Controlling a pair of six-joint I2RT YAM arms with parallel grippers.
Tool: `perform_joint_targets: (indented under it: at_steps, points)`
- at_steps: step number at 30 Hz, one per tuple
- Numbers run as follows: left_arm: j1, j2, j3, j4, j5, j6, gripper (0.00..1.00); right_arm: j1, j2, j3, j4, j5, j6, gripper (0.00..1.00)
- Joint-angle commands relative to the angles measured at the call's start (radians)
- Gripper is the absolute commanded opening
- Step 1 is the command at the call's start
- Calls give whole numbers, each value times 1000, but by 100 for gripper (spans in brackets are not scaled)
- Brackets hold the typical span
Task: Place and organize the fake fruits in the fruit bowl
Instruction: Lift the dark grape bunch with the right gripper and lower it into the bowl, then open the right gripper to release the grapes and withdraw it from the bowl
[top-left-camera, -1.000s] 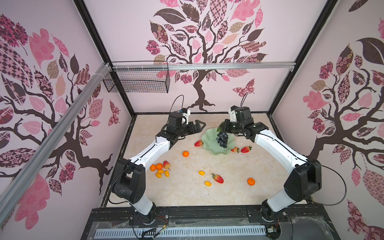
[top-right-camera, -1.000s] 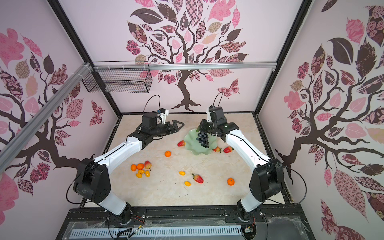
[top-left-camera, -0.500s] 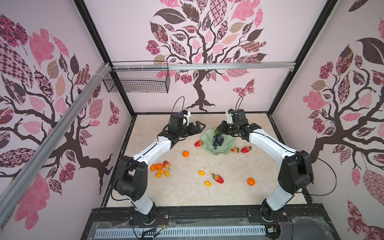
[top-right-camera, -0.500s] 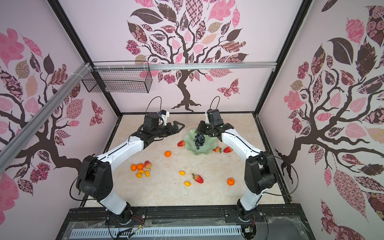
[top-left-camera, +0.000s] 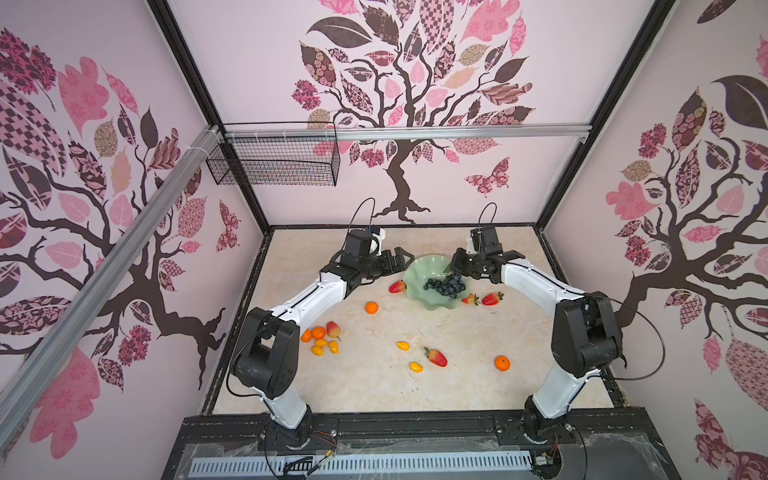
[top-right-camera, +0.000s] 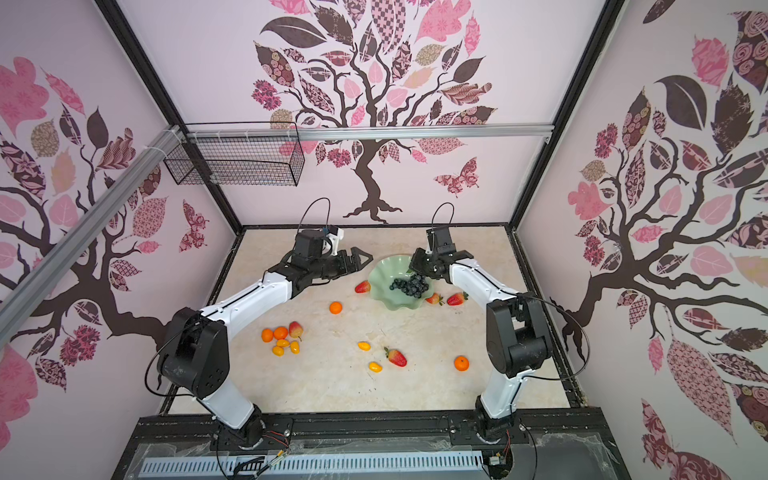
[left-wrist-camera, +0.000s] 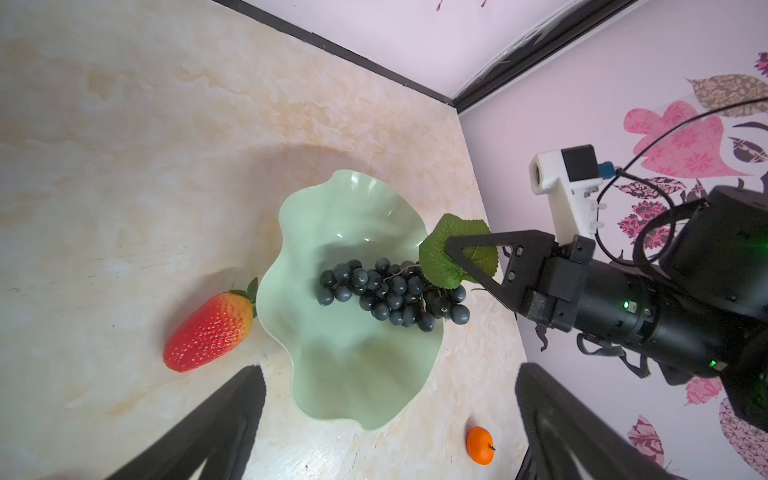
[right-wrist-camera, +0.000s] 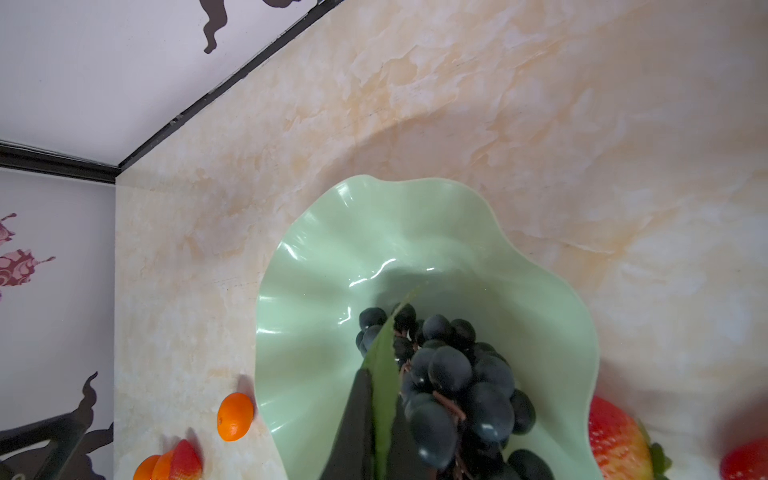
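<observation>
I should pull the green leaf outward to the bowl's far rim (top-left-camera: 436, 256) (right-wrist-camera: 408, 180) with my right gripper next and release it there, because the grapes are already inside.
The pale green fruit bowl (top-left-camera: 417, 266) (top-right-camera: 384, 270) stands at the back middle of the table. A dark grape bunch (top-left-camera: 446, 286) (left-wrist-camera: 390, 293) (right-wrist-camera: 457, 374) lies inside it. My right gripper (top-left-camera: 454, 269) (right-wrist-camera: 380, 399) is at the bowl's far right rim, shut on the bunch's green leaf (left-wrist-camera: 440, 266). The left gripper (top-left-camera: 401, 259) (left-wrist-camera: 388, 370) hovers open just left of the bowl, holding nothing. Strawberries (top-left-camera: 397, 286) (top-left-camera: 471, 299) (top-left-camera: 492, 298) lie against the bowl's outside. An orange (top-left-camera: 371, 307) sits nearby.
A cluster of oranges, yellow ovals and a pear (top-left-camera: 333, 329) lies at the left by the left arm's base. Two ovals (top-left-camera: 402, 345) (top-left-camera: 415, 366), a strawberry (top-left-camera: 436, 357) and an orange (top-left-camera: 502, 363) are scattered in front. A black wire basket (top-left-camera: 274, 162) hangs on the back wall.
The right gripper has come down and the grape bunch, hanging over the bowl before, now lies spread inside it. The left arm has hardly moved.
</observation>
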Motion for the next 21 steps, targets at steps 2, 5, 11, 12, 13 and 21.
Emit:
perform_joint_targets:
  at_steps: [2,5,11,12,13,21]
  points:
    - [-46,26,51,-40,7,49,98,-5,67,63,-26,42,-31,0]
    - [-69,39,64,-61,8,64,98,-6,96,82,-29,47,-39,0]
    - [-85,52,78,-82,13,72,98,-10,162,168,-61,57,-57,0]
    - [-84,55,80,-86,13,73,98,-12,171,180,-63,58,-57,0]
    - [-85,54,82,-88,13,75,98,-13,178,189,-65,59,-58,0]
    - [-84,66,99,-116,25,82,98,-15,213,207,-82,73,-59,0]
